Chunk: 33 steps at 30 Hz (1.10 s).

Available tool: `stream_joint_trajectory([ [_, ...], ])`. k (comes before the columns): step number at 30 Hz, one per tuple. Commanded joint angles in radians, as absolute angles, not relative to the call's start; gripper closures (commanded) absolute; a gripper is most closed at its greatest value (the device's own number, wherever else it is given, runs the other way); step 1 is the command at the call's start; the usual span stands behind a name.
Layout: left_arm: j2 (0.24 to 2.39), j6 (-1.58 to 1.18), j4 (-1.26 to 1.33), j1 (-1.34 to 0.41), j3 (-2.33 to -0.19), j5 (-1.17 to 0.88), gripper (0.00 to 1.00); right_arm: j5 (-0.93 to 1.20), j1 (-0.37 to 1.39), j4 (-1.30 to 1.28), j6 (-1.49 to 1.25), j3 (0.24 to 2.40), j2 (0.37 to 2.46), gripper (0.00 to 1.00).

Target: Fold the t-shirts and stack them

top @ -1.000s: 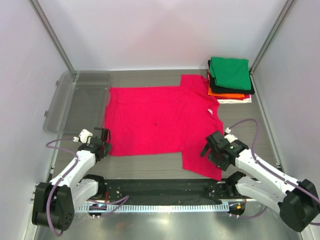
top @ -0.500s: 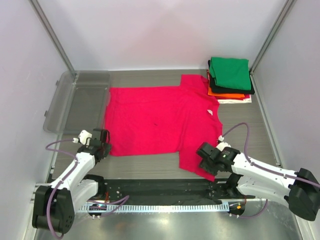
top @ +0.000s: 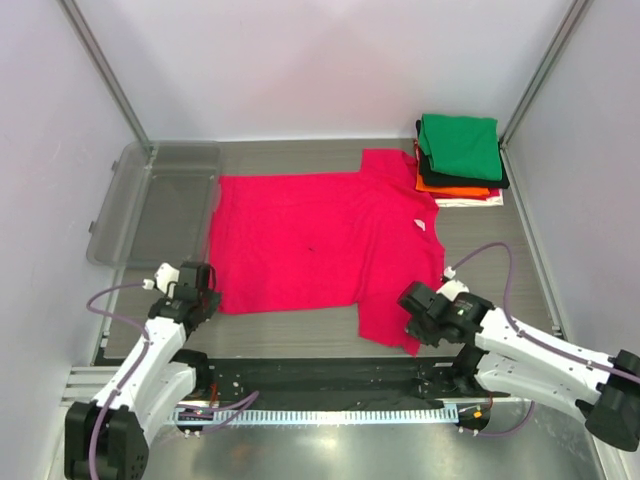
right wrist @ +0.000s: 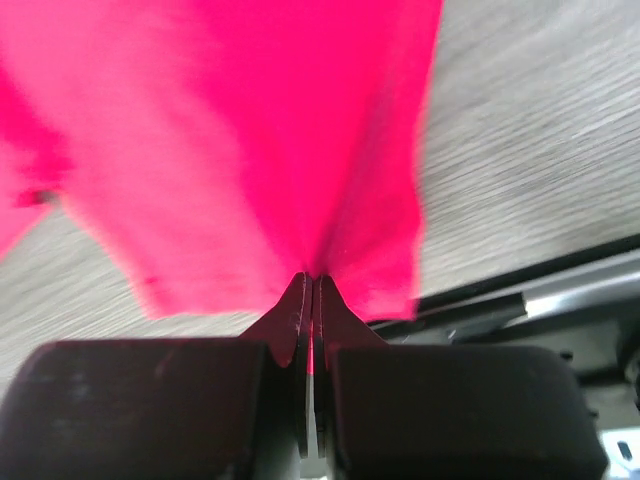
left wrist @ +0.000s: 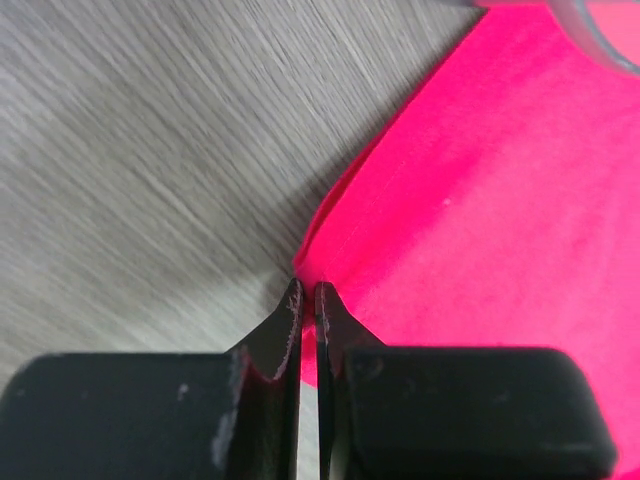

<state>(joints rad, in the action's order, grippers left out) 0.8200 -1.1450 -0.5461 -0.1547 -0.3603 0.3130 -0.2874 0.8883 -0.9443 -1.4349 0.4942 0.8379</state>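
Note:
The pink t-shirt lies unfolded, so my left gripper should first lift its near corner, take it outward to the hem's middle beside the tub, then release.
A crimson-pink t-shirt (top: 320, 245) lies spread flat across the middle of the table, its hem to the left and its neck to the right. My left gripper (top: 205, 297) is shut on the near hem corner of the pink t-shirt (left wrist: 470, 200). My right gripper (top: 413, 315) is shut on the near sleeve of the pink t-shirt (right wrist: 250, 130), which bunches at the jaw tips. A stack of folded t-shirts (top: 460, 158) sits at the far right, green on top, then black, orange and white.
A clear plastic tub (top: 150, 200) lies at the far left of the table. A black rail (top: 320, 375) runs along the near edge between the arm bases. White walls enclose the table on three sides.
My right gripper moved left and down onto the near sleeve and shut on it, drawing the sleeve edge inward. The left gripper stayed shut on the hem corner, shifting slightly nearer.

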Motion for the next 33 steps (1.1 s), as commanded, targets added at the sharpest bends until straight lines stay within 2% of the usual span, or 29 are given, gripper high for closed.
stream_joint_trajectory([
  [1,0.708,-1.132,-0.666,-0.15,-0.396,0.266,1.0,-0.393,0.896,-1.092,-1.414,0.636,0.781,0.99],
  [6,0.585,-1.161,-0.755,-0.181,-0.394,0.242,1.0,-0.448,0.893,-1.285,-1.408,0.77,0.701,0.99],
  [15,0.559,-1.221,-0.876,-0.232,-0.504,0.221,1.0,-0.511,0.894,-1.508,-1.379,0.914,0.597,0.99],
  [19,0.555,-1.2,-0.948,-0.23,-0.595,0.235,1.0,-0.5,0.896,-1.502,-1.381,0.91,0.584,0.99],
  [24,0.529,-1.195,-0.977,-0.232,-0.609,0.252,1.0,-0.44,0.894,-1.352,-1.301,0.854,0.626,0.99],
  [28,0.564,-1.164,-0.966,-0.23,-0.65,0.294,1.0,-0.472,0.894,-1.257,-1.243,0.873,0.737,0.99],
  [33,0.692,-1.097,-0.933,-0.232,-0.73,0.33,1.0,-0.548,0.856,-1.171,-1.099,1.011,0.915,0.99],
])
